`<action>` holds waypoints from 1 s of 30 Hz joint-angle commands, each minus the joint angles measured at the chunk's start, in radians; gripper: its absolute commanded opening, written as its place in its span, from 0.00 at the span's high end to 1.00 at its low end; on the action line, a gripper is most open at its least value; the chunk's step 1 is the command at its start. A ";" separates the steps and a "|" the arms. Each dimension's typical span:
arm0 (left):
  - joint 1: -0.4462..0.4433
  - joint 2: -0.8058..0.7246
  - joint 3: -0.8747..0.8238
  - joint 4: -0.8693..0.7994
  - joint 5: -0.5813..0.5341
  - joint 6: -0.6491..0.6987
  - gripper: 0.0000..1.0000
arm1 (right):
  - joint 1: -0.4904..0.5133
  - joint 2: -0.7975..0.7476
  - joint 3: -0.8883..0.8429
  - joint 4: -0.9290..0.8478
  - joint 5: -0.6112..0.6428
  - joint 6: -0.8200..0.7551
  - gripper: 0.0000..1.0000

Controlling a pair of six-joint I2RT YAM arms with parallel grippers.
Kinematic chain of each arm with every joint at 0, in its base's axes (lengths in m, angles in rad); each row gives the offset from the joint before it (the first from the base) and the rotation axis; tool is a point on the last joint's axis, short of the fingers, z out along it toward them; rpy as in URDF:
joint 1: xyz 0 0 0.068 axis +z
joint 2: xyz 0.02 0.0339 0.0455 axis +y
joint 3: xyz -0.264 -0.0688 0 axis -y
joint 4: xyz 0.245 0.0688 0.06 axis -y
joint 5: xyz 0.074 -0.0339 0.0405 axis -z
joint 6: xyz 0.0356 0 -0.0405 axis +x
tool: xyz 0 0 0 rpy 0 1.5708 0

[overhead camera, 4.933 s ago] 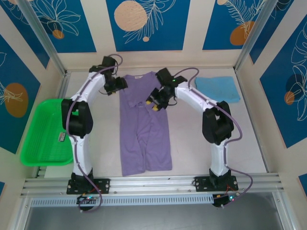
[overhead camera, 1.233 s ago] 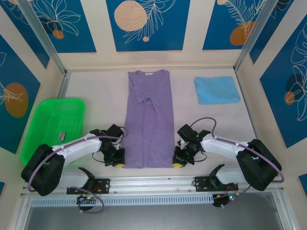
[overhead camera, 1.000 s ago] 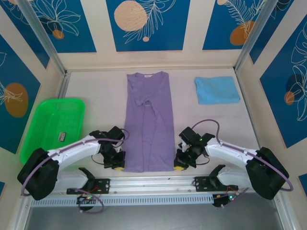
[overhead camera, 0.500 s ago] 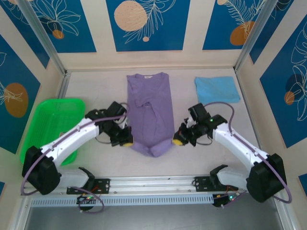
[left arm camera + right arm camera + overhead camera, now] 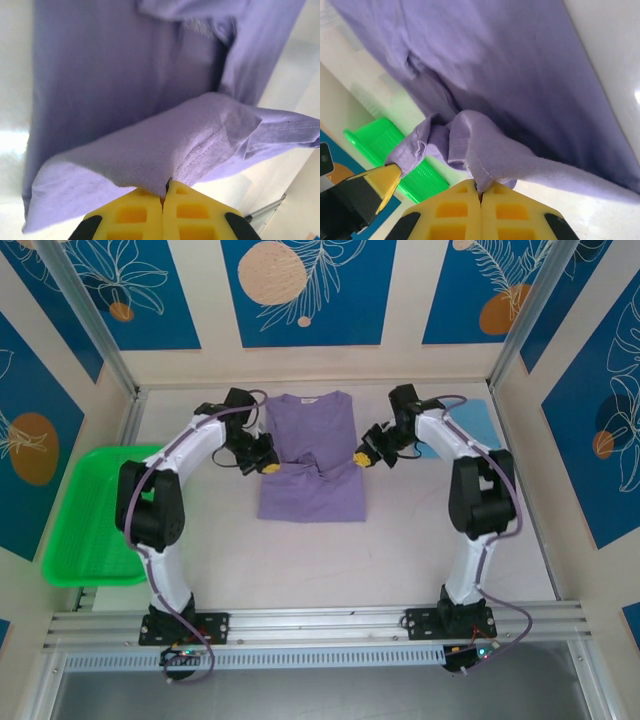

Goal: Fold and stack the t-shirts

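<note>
The hem corner hangs above the cloth, so the left gripper needs to go down and slightly outward next, onto the shirt's tray-side edge [image 5: 277, 456] below, and release the corner.
The lavender t-shirt [image 5: 311, 462] lies at the back middle of the table, its lower half doubled up over the upper half. My left gripper [image 5: 270, 466] is shut on the hem's left corner [image 5: 165, 175], held above the shirt's left side. My right gripper [image 5: 359, 460] is shut on the hem's right corner [image 5: 482, 172] over the shirt's right side. The hem sags between the two. A light blue t-shirt [image 5: 470, 420], folded small, lies at the back right, partly behind the right arm.
A bright green tray [image 5: 85, 525] sits on the table, at its left edge, also visible as a green strip [image 5: 395, 150] past the shirt. Metal posts and patterned walls close the back and sides. Bare white table [image 5: 330, 560] stretches in front of the shirt.
Both grippers have carried the shirt's bottom hem from the near edge of the table up to its chest area, folding the shirt in half. Both arms now reach far back.
</note>
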 commanded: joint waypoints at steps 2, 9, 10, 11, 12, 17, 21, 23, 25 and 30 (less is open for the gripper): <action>0.046 0.094 0.094 -0.031 0.002 0.043 1.00 | -0.017 0.151 0.176 -0.121 -0.024 -0.036 1.00; 0.063 0.210 0.179 -0.065 -0.029 0.055 1.00 | -0.034 0.307 0.340 -0.183 -0.028 -0.034 1.00; 0.069 0.208 0.170 -0.054 -0.040 0.043 0.99 | -0.039 0.325 0.366 -0.194 -0.025 -0.030 0.99; 0.075 0.206 0.162 -0.044 -0.050 0.030 0.97 | -0.042 0.337 0.384 -0.205 -0.023 -0.024 0.99; 0.079 0.206 0.158 -0.037 -0.058 0.022 0.94 | -0.044 0.342 0.392 -0.206 -0.025 -0.017 0.98; 0.096 0.253 0.215 -0.027 -0.048 0.001 0.82 | -0.060 0.387 0.432 -0.218 -0.061 0.041 0.80; 0.108 0.244 0.278 -0.047 -0.083 -0.006 0.79 | -0.087 0.370 0.413 -0.178 -0.102 0.090 0.57; 0.109 0.206 0.288 -0.052 -0.129 -0.004 0.63 | -0.102 0.324 0.392 -0.167 -0.088 0.091 0.51; 0.107 0.157 0.285 -0.056 -0.171 0.001 0.45 | -0.112 0.264 0.342 -0.153 -0.064 0.090 0.50; 0.061 0.002 0.183 -0.019 -0.237 0.032 0.38 | -0.082 0.005 0.011 0.053 -0.054 0.095 0.55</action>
